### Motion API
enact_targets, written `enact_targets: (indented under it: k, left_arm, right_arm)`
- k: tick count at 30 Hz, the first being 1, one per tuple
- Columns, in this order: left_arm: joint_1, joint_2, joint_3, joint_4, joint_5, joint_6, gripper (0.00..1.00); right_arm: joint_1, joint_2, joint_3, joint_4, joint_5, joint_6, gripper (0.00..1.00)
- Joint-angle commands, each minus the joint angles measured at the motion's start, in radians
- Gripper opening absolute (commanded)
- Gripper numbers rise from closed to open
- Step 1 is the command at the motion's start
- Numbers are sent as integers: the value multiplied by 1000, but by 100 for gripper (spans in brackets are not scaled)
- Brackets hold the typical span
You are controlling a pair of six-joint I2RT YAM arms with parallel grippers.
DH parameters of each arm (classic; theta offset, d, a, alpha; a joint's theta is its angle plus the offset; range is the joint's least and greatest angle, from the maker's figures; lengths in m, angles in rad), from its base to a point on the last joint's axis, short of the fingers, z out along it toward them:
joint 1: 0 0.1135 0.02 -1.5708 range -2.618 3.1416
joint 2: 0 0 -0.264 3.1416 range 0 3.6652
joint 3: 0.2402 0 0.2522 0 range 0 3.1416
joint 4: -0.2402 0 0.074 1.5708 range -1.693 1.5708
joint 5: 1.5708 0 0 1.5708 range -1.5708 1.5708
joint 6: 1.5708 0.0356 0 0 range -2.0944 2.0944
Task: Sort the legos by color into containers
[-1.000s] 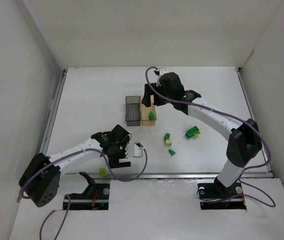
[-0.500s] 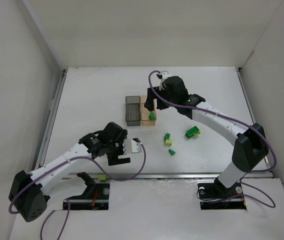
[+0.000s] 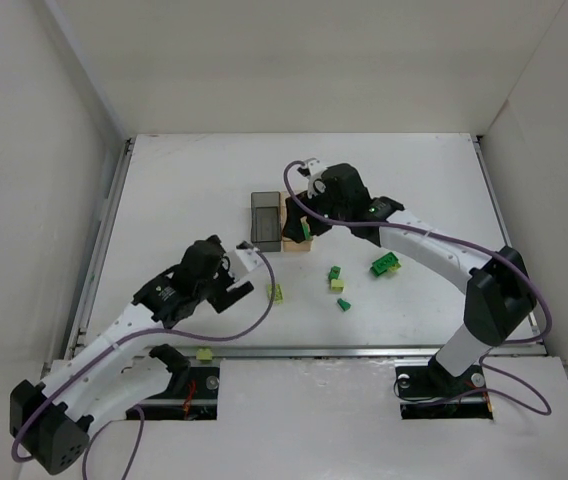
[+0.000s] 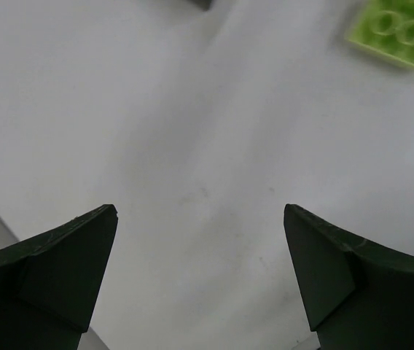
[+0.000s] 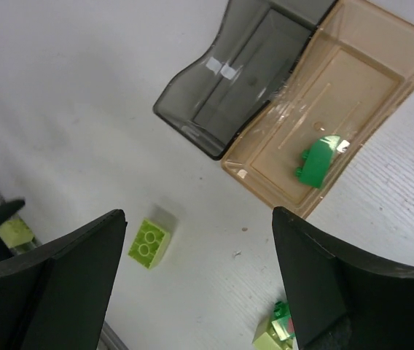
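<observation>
The pale lego off the table edge [image 3: 204,353] [image 5: 15,232] is back and to the left of my right gripper in the top view, so I need to swing my right gripper back over it next and go down.
My left gripper [image 3: 241,272] is open and empty over bare table [image 4: 200,248]. A pale yellow-green lego [image 3: 276,293] lies just to its right and shows at the top right of the left wrist view [image 4: 393,29]. My right gripper [image 3: 299,226] is open and empty above the two bins [image 5: 200,255]. The smoky grey bin [image 3: 263,220] [image 5: 229,80] is empty. The amber bin [image 3: 294,246] [image 5: 353,58] next to it holds one dark green lego [image 5: 316,162].
Loose on the table right of centre are a large dark green lego [image 3: 385,264], a small dark green one [image 3: 334,271], a pale one [image 3: 337,285] and another dark green one [image 3: 344,304]. A pale lego [image 3: 205,353] lies off the table edge by the left base.
My left gripper has moved away from the near edge toward the bins, and the pale lego now shows beside it. My right gripper has shifted slightly toward the near edge over the bins.
</observation>
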Motion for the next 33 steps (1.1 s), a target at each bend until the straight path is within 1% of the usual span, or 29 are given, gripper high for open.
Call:
enact_targets:
  k: [1, 3, 4, 6, 7, 8, 10, 11, 13, 14, 15, 17, 18, 19, 20, 21, 22, 23, 25, 26, 28, 30, 32, 33]
  left_arm:
    - [52, -21, -2, 112, -245, -205, 97]
    - [79, -9, 32, 121, -319, -259, 97]
    - [111, -9, 32, 121, -368, -259, 97]
    - [150, -9, 46, 158, -384, -289, 99]
    - [194, -9, 72, 158, -367, -323, 99]
    - [214, 1, 72, 158, -340, -337, 99]
    - [248, 1, 103, 98, -285, -365, 99]
    - [277, 1, 103, 77, -211, -365, 99]
    - [287, -13, 127, 0, -122, -301, 98]
    - [287, -13, 127, -26, -53, -259, 98]
    - [287, -28, 137, -44, -53, -235, 98]
    - [287, -50, 147, -69, -150, -234, 98]
    - [287, -50, 156, -69, -184, -234, 98]
    - [296, -59, 181, -87, -215, -272, 98]
    - [296, -68, 193, -98, -233, -286, 98]
    - [323, -68, 204, -109, -246, -297, 98]
    - [339, -82, 204, -118, -258, -297, 98]
    - [356, -82, 213, -132, -269, -314, 99]
    - [417, -82, 203, -153, -312, -342, 99]
    - [435, -91, 186, -187, -312, -354, 99]
    - [480, -107, 161, -222, -301, -374, 99]
    - [521, -128, 129, -259, -289, -386, 99]
    - [588, -168, 129, -282, -277, -397, 99]
    - [607, -177, 120, -295, -277, -397, 99]
  right_arm:
    - [11, -43, 12, 34, -115, -55, 87]
    - [22, -52, 23, 34, -129, -65, 87]
    - [22, -52, 23, 34, -140, -77, 87]
    - [34, -52, 23, 52, -152, -77, 87]
    - [34, -52, 23, 61, -163, -77, 87]
    - [34, -43, 23, 62, -163, -77, 87]
    - [34, -29, 23, 46, -163, -88, 87]
    - [34, -29, 23, 46, -163, -88, 87]
    - [34, -38, 13, 37, -163, -88, 87]
    - [43, -58, 12, 37, -163, -88, 87]
    - [43, -69, -3, 37, -163, -98, 87]
    - [107, -106, -40, 8, -133, -117, 87]
    - [108, -121, -64, 8, -132, -127, 87]
    - [152, -138, -95, 20, -123, -128, 87]
    - [177, -153, -166, 40, -123, -128, 87]
    - [201, -178, -197, 78, -137, -128, 87]
    - [254, -178, -225, 97, -148, -128, 87]
    - [282, -187, -259, 112, -148, -128, 87]
    - [331, -167, -270, 144, -148, -128, 85]
    - [368, -154, -270, 144, -136, -128, 82]
    - [399, -108, -244, 167, -135, -118, 79]
    - [469, -75, -204, 183, -126, -118, 74]
    - [523, -14, -173, 219, -102, -118, 72]
    - [569, 12, -158, 235, -93, -118, 71]
